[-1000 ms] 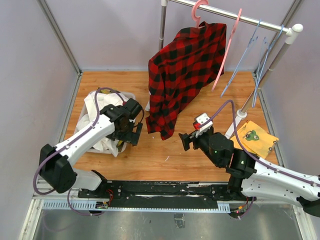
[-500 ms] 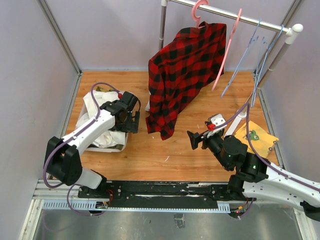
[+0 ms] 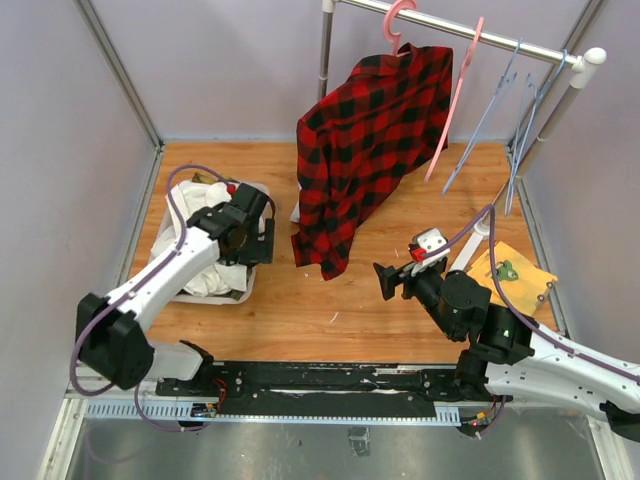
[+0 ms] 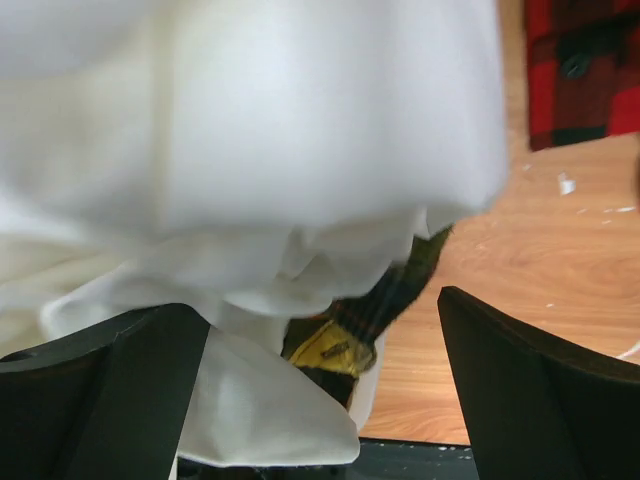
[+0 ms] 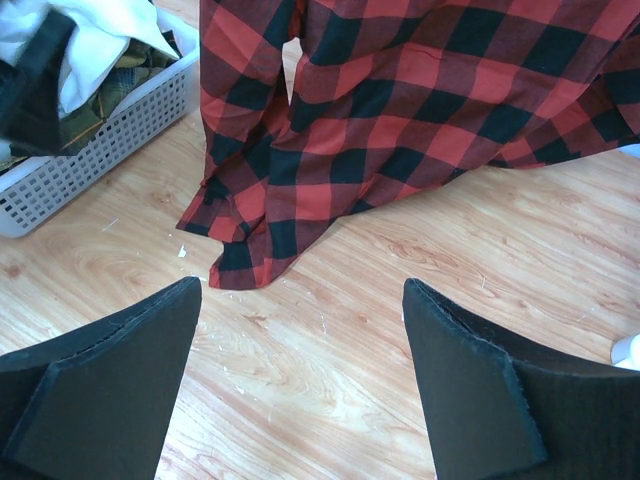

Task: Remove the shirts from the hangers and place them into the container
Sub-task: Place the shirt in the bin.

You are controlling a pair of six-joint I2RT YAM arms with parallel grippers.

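Observation:
My left gripper rises outward next onto the red shirt's basket-side shoulder (image 3: 318, 116), which lies above and outward of it, since the red shirt still hangs on its hanger.
The red-and-black plaid shirt (image 3: 365, 140) hangs from a pink hanger (image 3: 397, 20) on the rail, its hem trailing on the wood (image 5: 250, 250). An empty pink hanger (image 3: 455, 95) and light-blue hangers (image 3: 500, 100) hang to the right of it. The white basket (image 3: 215, 298) at the left holds a white shirt (image 3: 190, 270) over a yellow-and-green plaid one (image 4: 340, 340). My left gripper (image 3: 258, 240) hovers open at the basket's right side, white cloth (image 4: 250, 150) close before it. My right gripper (image 3: 385, 282) is open and empty above bare wood (image 5: 300, 380), short of the red shirt.
A flat yellow cloth (image 3: 515, 275) lies at the right by the rail's white post (image 3: 480, 225). The basket's mesh wall (image 5: 90, 140) stands left of the red shirt's hem. Grey walls close in the table on three sides.
My left gripper has moved from the basket's near right corner back over its right side. My right gripper has drawn back to the right, away from the red shirt's hem.

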